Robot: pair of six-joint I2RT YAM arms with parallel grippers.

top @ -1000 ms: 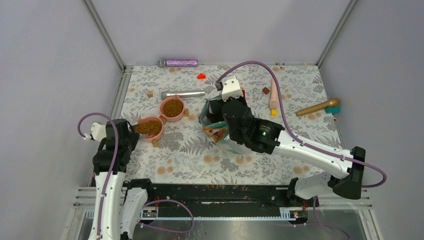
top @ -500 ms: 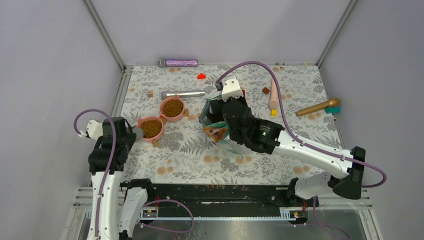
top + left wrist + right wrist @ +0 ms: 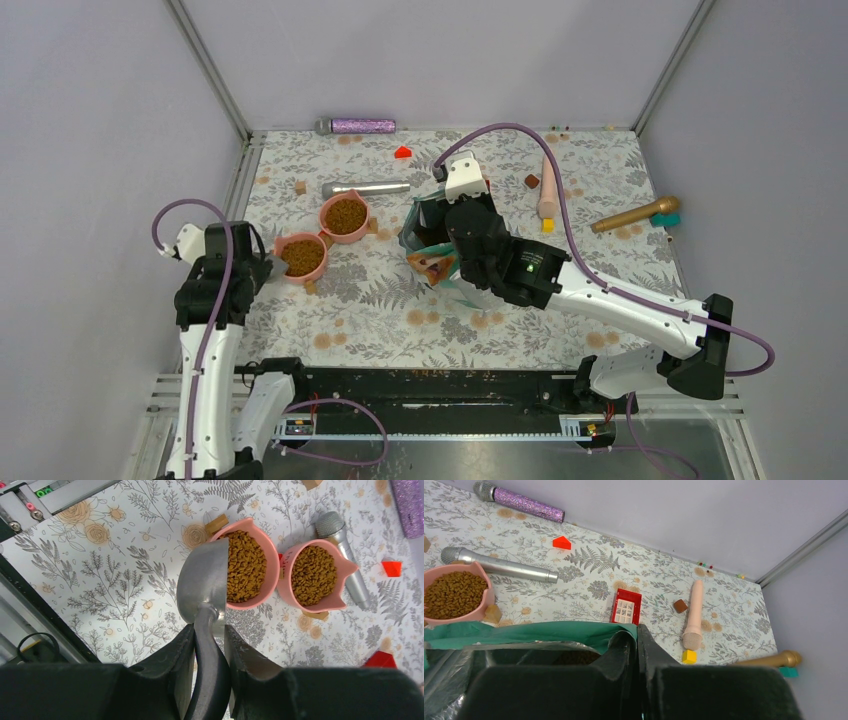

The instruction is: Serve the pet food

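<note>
My left gripper carries the scoop over the near bowl toward the teal bag next, then down onto the table [image 3: 364,271] [image 3: 267,645], since both bowls are full.
Brown kibble [image 3: 245,565] fills two joined pink bowls, the near bowl [image 3: 302,256] and the far bowl [image 3: 343,216]. My left gripper [image 3: 209,630] is shut on the dark handle of a metal scoop [image 3: 202,587]. The scoop is tipped on its side against the near bowl's left rim, and its inside is hidden. In the top view the left gripper [image 3: 252,270] sits just left of that bowl. My right gripper [image 3: 638,632] is shut on the rim of the open teal bag [image 3: 524,632]. It holds the bag [image 3: 420,235] upright at mid-table, with dark kibble [image 3: 574,657] inside.
A silver microphone [image 3: 365,188] lies behind the bowls and a purple glitter one [image 3: 360,126] by the back wall. A pink microphone [image 3: 547,190], a gold one [image 3: 633,215], a red grid piece [image 3: 626,606], a yellow cube [image 3: 689,656] and a brown cube [image 3: 532,181] lie right of the bag.
My left arm has drawn slightly left, and the scoop has moved from over the near bowl to its left rim. The right arm and bag have not moved.
</note>
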